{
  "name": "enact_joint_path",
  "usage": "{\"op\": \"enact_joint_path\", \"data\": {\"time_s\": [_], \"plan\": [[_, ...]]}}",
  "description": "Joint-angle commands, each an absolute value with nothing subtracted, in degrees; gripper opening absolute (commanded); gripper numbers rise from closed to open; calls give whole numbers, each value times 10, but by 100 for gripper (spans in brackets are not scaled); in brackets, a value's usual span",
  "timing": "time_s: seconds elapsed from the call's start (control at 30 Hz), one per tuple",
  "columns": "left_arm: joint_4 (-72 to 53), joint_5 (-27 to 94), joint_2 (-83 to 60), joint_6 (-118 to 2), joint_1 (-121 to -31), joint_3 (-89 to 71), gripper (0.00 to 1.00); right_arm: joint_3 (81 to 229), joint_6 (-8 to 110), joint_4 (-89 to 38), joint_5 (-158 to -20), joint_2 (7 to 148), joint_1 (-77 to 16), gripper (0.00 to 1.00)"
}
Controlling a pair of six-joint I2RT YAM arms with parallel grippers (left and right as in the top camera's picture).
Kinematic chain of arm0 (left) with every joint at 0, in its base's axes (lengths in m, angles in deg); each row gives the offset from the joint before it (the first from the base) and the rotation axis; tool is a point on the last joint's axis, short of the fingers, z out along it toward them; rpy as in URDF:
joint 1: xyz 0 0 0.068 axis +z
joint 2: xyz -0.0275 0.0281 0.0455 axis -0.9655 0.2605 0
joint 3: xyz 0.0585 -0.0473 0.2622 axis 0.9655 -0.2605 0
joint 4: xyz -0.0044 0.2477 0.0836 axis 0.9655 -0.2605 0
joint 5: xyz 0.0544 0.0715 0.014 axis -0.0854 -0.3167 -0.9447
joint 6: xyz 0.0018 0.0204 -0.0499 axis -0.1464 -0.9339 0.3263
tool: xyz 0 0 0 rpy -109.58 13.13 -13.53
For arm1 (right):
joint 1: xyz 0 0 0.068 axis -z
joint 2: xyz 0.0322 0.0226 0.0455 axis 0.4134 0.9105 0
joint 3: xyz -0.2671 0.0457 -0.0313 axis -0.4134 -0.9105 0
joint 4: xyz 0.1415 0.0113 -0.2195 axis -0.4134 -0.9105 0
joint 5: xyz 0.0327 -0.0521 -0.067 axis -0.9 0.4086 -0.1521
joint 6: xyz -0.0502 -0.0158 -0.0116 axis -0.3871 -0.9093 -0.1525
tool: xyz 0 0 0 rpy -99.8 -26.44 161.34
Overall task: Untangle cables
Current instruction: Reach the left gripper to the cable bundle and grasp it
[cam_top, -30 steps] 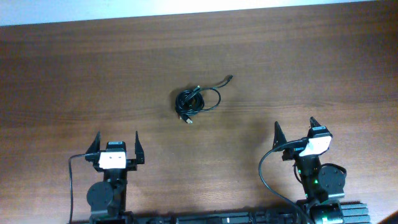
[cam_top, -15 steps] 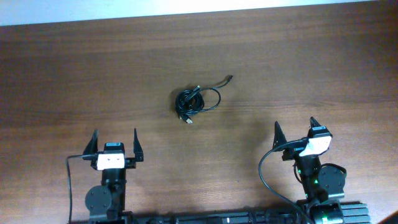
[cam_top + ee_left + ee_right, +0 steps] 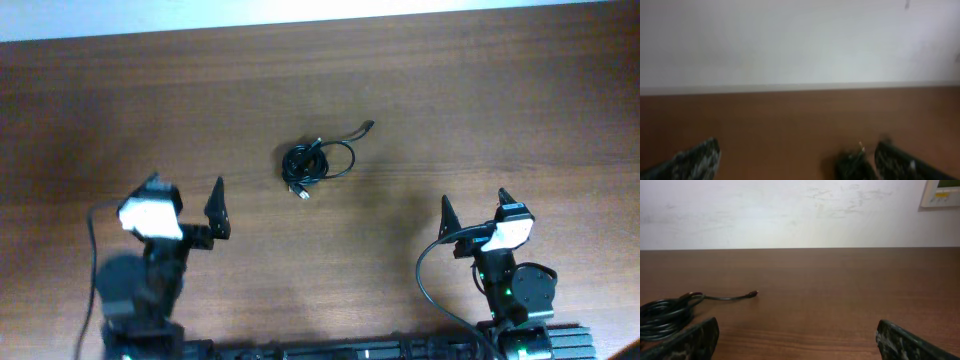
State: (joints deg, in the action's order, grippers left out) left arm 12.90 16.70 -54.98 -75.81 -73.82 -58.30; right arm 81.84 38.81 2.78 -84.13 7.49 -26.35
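The knot's coiled side point(image 3: 295, 166) point(image 3: 849, 166) opposite the plug is nearest to my left gripper's open fingers, so my left gripper needs to swing outward to the knot and tilt down onto that side.
The cables point(image 3: 312, 162) lie as a small black knotted bundle near the middle of the wooden table, with one loop and a loose end reaching up right to a plug point(image 3: 369, 125). My left gripper point(image 3: 185, 197) is open and empty, down left of the bundle, blurred. In the left wrist view the bundle point(image 3: 854, 164) shows blurred, just inside the right finger point(image 3: 900, 162). My right gripper point(image 3: 474, 203) is open and empty at the lower right. In the right wrist view the cables point(image 3: 665, 314) lie far left, with the plug point(image 3: 754, 293) beyond.
The wooden table point(image 3: 500, 90) runs to a pale wall at its far edge. A wall panel point(image 3: 942, 192) shows at the upper right of the right wrist view. Thick black wires run along both arms.
My left arm has risen and swung up and to the left, its gripper turning towards the bundle. The right arm and the cables have not moved.
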Motion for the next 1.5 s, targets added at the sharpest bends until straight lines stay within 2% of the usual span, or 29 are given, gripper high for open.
{"op": "enact_joint_path", "data": {"time_s": [0.0, 0.17, 0.27, 0.4, 0.43, 0.47, 0.5, 0.6, 0.67, 0.77, 0.8, 0.9, 0.93, 0.97, 1.0, 1.23, 1.3, 1.4, 1.47], "plan": [[30, 233, -383, -717, -749, -435, 99, 814, 390, 27, -838, 71, -267, 99], [-79, 233, -159, -717, -805, -266, 99, 814, 390, 27, -838, 71, -267, 99], [-15, 253, -41, -711, -840, -240, 99, 814, 390, 27, -838, 71, -267, 99], [-1, 335, 73, -700, -857, -240, 99, 814, 390, 27, -838, 71, -267, 99], [-3, 335, 104, -700, -860, -240, 74, 814, 390, 27, -838, 71, -267, 99], [-12, 335, 127, -700, -861, -240, 57, 814, 390, 27, -838, 71, -267, 99], [-24, 330, 148, -699, -862, -240, 52, 814, 390, 27, -838, 71, -267, 99], [-43, 258, 185, -683, -873, -240, 50, 814, 390, 27, -838, 71, -267, 99], [-33, 184, 204, -670, -891, -240, 52, 814, 390, 27, -838, 71, -267, 99], [-5, 178, 223, -670, -922, -241, 56, 814, 390, 27, -838, 71, -267, 99], [2, 166, 227, -670, -930, -241, 54, 814, 390, 27, -838, 71, -267, 99], [14, 74, 247, -666, -952, -241, 37, 814, 390, 27, -838, 71, -267, 99], [16, 48, 253, -653, -956, -241, 25, 814, 390, 27, -838, 71, -267, 99], [16, 39, 253, -642, -957, -241, 8, 814, 390, 27, -838, 71, -267, 99], [16, 29, 252, -632, -956, -240, 0, 814, 390, 27, -838, 71, -267, 99], [-32, 28, 145, -592, -957, -213, 0, 814, 389, 29, -838, 71, -267, 99], [-32, 28, 102, -671, -956, -213, 0, 814, 420, 53, -893, 71, -267, 99], [-32, 31, 52, -849, -956, -213, 0, 814, 543, 82, -1066, 71, -267, 99], [-34, 30, 37, -913, -956, -214, 0, 814, 564, 98, -1097, 71, -267, 99]]}}
